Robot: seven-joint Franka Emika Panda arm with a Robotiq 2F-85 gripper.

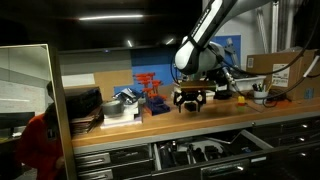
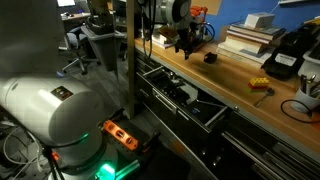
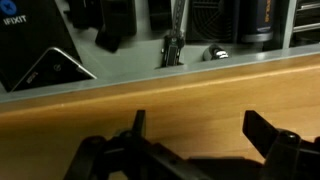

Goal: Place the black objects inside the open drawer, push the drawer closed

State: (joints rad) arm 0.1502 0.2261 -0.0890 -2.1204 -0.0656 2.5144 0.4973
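Observation:
My gripper should move away from the open drawer, then down around the small black object. Its open fingers are still over bare wood.
My gripper [image 1: 190,98] hangs open and empty just above the wooden workbench [image 1: 160,120], near its front edge; it also shows in an exterior view [image 2: 183,43]. In the wrist view the two dark fingers [image 3: 203,138] stand apart over bare wood. The open drawer [image 1: 245,139] is pulled out below the bench edge and holds several black tools and a black iFixit box [image 3: 35,55]; it also shows in an exterior view [image 2: 217,116]. A small black object [image 2: 210,57] lies on the bench beside the gripper.
A red rack [image 1: 150,85] and stacked items [image 1: 85,105] stand at the back of the bench. Books [image 2: 250,40], a black device [image 2: 285,62] and a yellow block [image 2: 258,84] lie further along. My own arm's white base [image 2: 60,115] fills the foreground.

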